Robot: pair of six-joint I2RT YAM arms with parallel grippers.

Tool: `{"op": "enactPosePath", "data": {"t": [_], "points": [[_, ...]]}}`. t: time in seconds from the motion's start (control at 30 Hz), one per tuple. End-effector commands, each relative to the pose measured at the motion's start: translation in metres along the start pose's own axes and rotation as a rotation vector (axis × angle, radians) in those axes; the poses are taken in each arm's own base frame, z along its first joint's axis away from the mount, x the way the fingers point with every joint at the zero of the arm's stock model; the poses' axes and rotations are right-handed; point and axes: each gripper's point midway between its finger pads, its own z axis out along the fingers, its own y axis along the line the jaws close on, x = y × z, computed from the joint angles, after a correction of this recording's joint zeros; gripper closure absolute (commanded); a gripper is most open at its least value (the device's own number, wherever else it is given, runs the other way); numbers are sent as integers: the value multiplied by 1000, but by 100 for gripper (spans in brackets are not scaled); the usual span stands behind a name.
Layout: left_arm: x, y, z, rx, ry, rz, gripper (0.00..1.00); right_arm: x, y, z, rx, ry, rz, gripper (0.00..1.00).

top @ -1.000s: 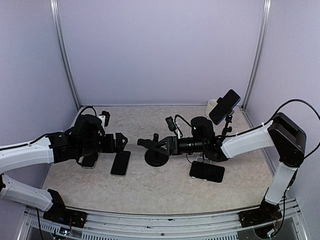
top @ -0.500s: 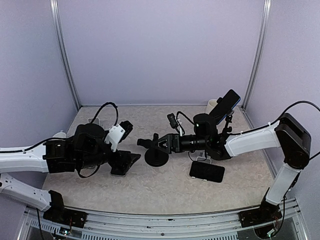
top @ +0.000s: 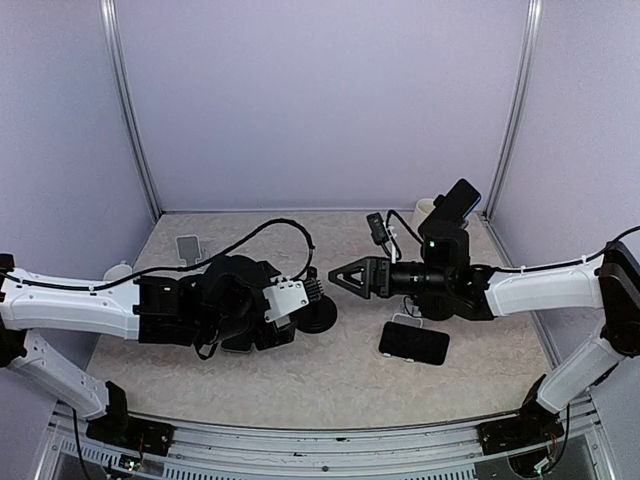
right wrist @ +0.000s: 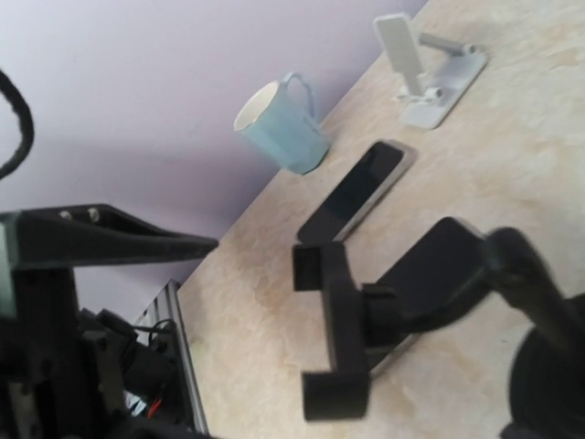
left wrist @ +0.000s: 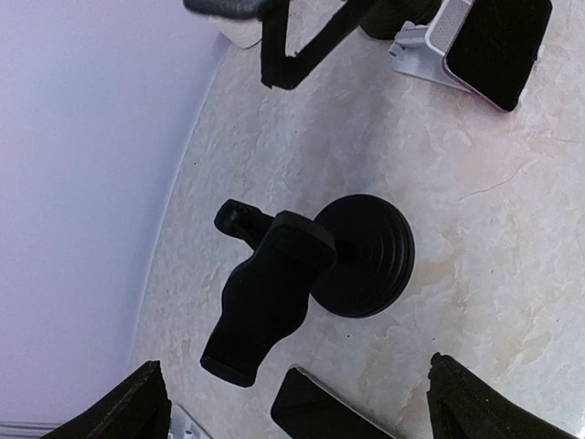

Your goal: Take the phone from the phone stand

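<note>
The holder sits slanted ahead of my left gripper's open fingers. Next I need to turn that gripper in line and move it forward around the holder's middle [left wrist: 269, 294] to close.
A black phone stand with a round base [left wrist: 366, 256] stands mid-table, and its clamp [left wrist: 270, 302] is empty. It also shows in the top view [top: 322, 316] and in the right wrist view [right wrist: 338, 329]. My left gripper [top: 308, 293] hovers over the stand, open and empty [left wrist: 302, 412]. A dark phone [left wrist: 320, 412] lies flat on the table below it. My right gripper [top: 345, 276] is open and empty just right of the stand; one of its fingers [right wrist: 101, 242] shows in the right wrist view. Another phone [top: 449, 212] sits clamped on a thin stand at the back right.
A phone rests on a white stand [top: 413, 343] near my right arm, and also shows in the left wrist view [left wrist: 494, 46]. At the left are a blue mug [right wrist: 283, 123], an empty white stand [right wrist: 420, 64] and a flat phone [right wrist: 352, 192]. A white cup [top: 426, 211] stands at the back right.
My left arm has swung right from the flat phone to above the black stand. My right gripper has drawn back to the right, away from the stand's clamp.
</note>
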Motion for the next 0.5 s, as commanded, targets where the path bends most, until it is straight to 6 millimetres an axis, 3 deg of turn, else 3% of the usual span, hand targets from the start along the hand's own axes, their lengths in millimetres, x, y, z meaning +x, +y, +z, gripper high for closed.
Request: {"op": "enactPosePath", "data": {"t": [0.0, 0.23, 0.47], "points": [[-13, 17, 7, -38, -14, 105, 5, -14, 8, -29, -15, -75, -39, 1], [-19, 28, 22, -28, -16, 163, 9, -22, 16, -63, -35, -128, -74, 1], [-18, 28, 38, 35, 8, 209, 17, -20, 22, -76, -48, -134, -97, 1]]}}
